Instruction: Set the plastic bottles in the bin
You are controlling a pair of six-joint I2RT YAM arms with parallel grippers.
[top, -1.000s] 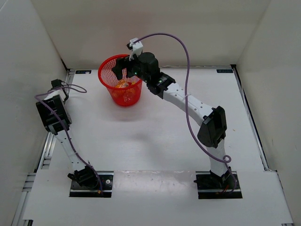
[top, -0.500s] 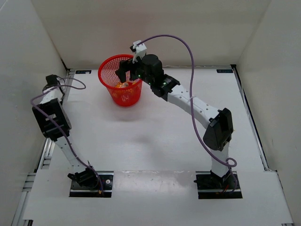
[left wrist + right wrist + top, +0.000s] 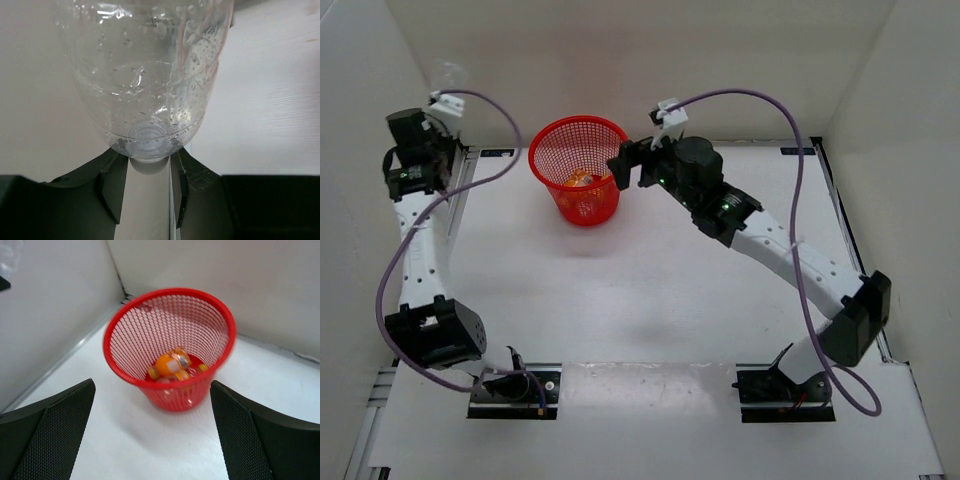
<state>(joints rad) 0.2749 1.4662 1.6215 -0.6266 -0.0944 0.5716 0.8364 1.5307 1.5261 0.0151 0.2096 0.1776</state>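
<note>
My left gripper moves to the right in the top view and down into the bin's opening point(image 3: 578, 154) next, since the clear bottle is still outside it.
The red mesh bin point(image 3: 579, 150) stands at the back left of the table. Two orange bottles point(image 3: 172, 366) lie on its bottom, and they also show in the top view point(image 3: 580, 180). My left gripper point(image 3: 146, 153) is shut on the clear bottle point(image 3: 150, 75), whose capped neck is between the jaws. In the top view this gripper point(image 3: 432, 112) is raised at the far left corner, left of the bin, with the clear bottle point(image 3: 447, 76) sticking up from it. My right gripper point(image 3: 627, 165) is open and empty, just right of the bin; it also shows in the right wrist view point(image 3: 152, 390).
White walls close in the table at the back and both sides. A metal rail point(image 3: 448, 205) runs along the left edge. Purple cables point(image 3: 796, 180) loop above both arms.
My left arm has swung up from low on the left to the far left corner with the clear bottle. My right gripper has pulled back from over the bin to its right.
</note>
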